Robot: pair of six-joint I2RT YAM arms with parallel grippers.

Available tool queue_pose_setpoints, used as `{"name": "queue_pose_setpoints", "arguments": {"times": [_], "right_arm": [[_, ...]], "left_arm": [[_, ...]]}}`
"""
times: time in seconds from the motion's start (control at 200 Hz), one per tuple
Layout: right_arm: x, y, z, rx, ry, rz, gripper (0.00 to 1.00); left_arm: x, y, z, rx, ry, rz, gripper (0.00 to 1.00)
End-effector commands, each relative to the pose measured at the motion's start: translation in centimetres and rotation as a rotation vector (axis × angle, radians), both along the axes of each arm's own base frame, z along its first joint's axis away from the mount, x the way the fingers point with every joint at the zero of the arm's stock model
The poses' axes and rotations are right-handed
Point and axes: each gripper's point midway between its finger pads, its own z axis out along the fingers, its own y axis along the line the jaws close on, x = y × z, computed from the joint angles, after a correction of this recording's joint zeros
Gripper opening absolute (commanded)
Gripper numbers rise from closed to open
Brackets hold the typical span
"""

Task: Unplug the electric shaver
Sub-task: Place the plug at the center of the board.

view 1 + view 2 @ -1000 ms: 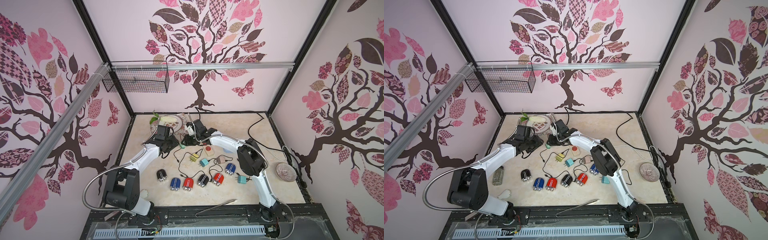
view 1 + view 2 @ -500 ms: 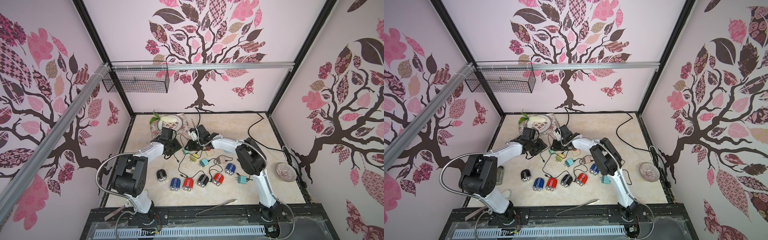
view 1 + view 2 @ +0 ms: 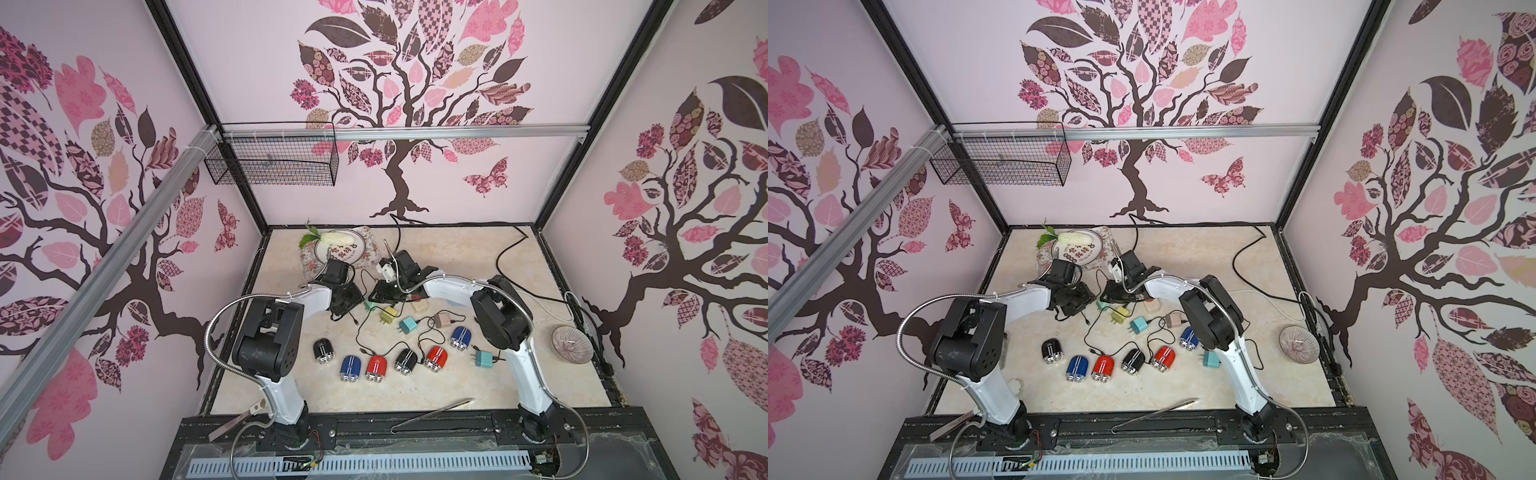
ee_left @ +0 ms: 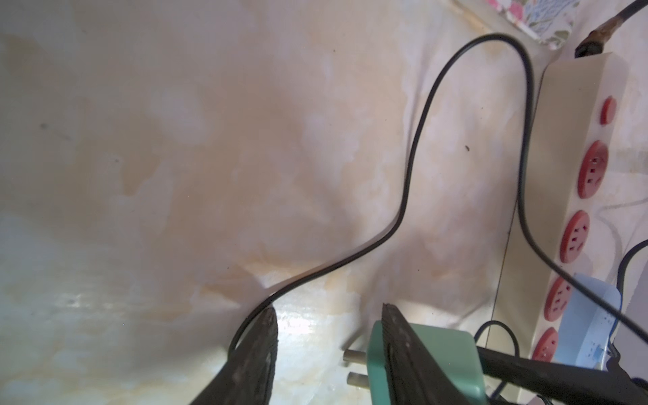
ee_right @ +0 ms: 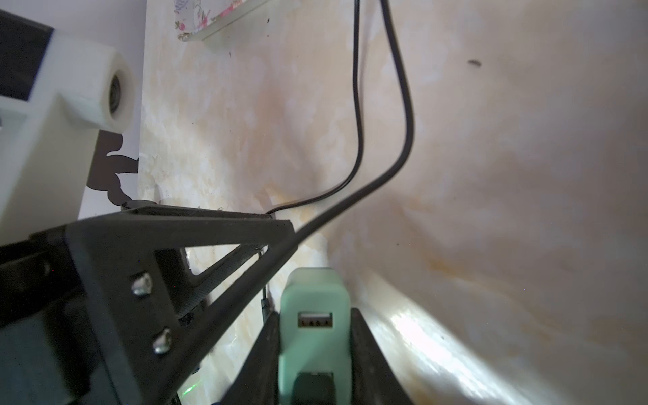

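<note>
I will move my right gripper slightly outward next and let go of the charger on the tabletop beyond the yellow one, because the plug at the cable's end is free of any shaver.
Several small electric shavers lie in a row near the front, among them a black one (image 3: 323,351), a blue one (image 3: 351,368) and a red one (image 3: 376,368). Thin black cables run back from them to a cluster of plug-in chargers. My right gripper (image 5: 314,314) is shut on a mint-green charger (image 5: 315,294) whose upper USB port is empty. My left gripper (image 4: 328,312) stands open just beside it with nothing between its fingers. The green charger (image 4: 431,354) with its two prongs lies against the outside of one left finger. A black cable (image 4: 406,189) passes the other finger.
A white power strip (image 4: 561,196) with red sockets lies beside the grippers. Yellow (image 3: 388,316), teal (image 3: 408,325) and brown (image 3: 441,320) chargers lie mid-table. A plate (image 3: 345,249) stands at the back, a bowl (image 3: 572,344) at the right and tweezers (image 3: 436,411) at the front.
Both grippers have come forward a little and still sit close together at the chargers. The left arm has folded inward.
</note>
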Motion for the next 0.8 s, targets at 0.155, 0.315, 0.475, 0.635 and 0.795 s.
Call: {"name": "queue_pose_setpoints", "arguments": {"times": [0.155,0.315,0.475,0.635,0.795], "right_arm": [[1.3,-0.8,-1.3,-0.021,0.044,-0.019,0.31],[1.8,-0.5,-1.3,-0.026,0.042,-0.01,0.32],[2.5,-0.2,-1.5,-0.026,0.048,-0.011,0.34],[2.8,0.2,-1.7,-0.02,0.058,-0.006,0.36],[2.9,0.1,-1.7,-0.022,0.064,-0.006,0.38]], "left_arm": [[-2.4,1.9,-1.4,0.105,0.061,0.0,0.5],[-3.3,3.8,-1.2,0.174,0.074,0.014,0.5],[-4.1,5.2,-0.6,0.214,0.066,0.025,0.5],[-4.3,5.6,0.0,0.222,0.054,0.03,0.5],[-4.4,5.9,0.3,0.226,0.049,0.028,0.5]]}}
